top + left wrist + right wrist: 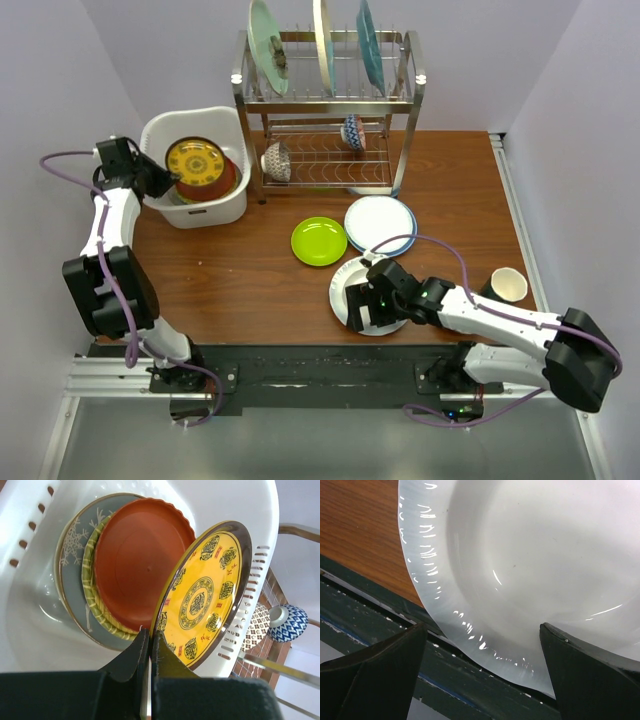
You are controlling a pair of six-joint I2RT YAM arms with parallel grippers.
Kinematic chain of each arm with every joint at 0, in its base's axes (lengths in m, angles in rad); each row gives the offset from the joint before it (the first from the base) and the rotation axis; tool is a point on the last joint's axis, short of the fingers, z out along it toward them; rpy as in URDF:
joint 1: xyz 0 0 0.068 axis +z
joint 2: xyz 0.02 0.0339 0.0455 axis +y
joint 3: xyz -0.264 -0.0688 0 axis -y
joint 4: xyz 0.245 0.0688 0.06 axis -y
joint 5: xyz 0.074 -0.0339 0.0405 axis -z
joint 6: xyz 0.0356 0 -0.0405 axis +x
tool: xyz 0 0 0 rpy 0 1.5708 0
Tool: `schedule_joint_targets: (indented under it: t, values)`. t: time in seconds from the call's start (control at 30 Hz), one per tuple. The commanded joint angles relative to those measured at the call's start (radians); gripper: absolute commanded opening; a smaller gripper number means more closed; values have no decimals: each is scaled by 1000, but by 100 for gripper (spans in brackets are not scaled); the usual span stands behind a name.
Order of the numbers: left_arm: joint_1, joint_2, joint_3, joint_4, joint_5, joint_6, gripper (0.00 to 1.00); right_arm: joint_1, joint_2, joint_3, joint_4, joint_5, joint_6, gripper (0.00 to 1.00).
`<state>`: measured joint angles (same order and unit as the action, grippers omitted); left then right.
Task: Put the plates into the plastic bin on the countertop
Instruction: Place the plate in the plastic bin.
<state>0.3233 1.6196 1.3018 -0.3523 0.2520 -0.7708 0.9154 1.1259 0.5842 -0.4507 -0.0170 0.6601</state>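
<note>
My left gripper holds the yellow patterned plate above the orange-red plate (211, 185) (137, 565). It needs to bring the yellow patterned plate down deeper into the bin, onto the other plate, before it opens.
The white plastic bin (222, 208) stands at the far left of the countertop (240, 285). In the left wrist view the bin (210, 500) holds a grey deer plate (72, 565), a woven yellow plate (92, 597) and an orange-red plate (137, 565), all stacked flat. My left gripper (150, 637) is shut on the lower rim of a yellow patterned plate (205, 595), held tilted over the bin; it also shows in the top view (168, 180). My right gripper (482, 645) is open, its fingers (590, 675) on either side of a white plate's (520, 555) near rim. A lime green plate (319, 241) and a blue-rimmed white plate (380, 222) lie flat mid-table.
A two-tier metal rack (330, 110) stands at the back with three upright plates on top and two small patterned bowls (352, 131) below. A cream cup (508, 285) stands at the right. The white plate's rim stops just short of the dark rail (380, 615) at the table's near edge.
</note>
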Motion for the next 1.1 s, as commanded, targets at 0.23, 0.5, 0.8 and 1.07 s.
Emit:
schedule_joint_targets:
  t: [0.23,0.5,0.8,1.07]
  values:
    - [8,118,108,62,-3,-24,0,0,17,0,-31,14,-7,99]
    - [8,210,155,41,13,-1,0,0,25,-1,-28,15,-8,99]
    - [8,252,152,49,30,1,0,0,29,2,-29,15,-11,99]
    - [10,240,126,53,66,34,44,2,31,6,-29,12,-11,99]
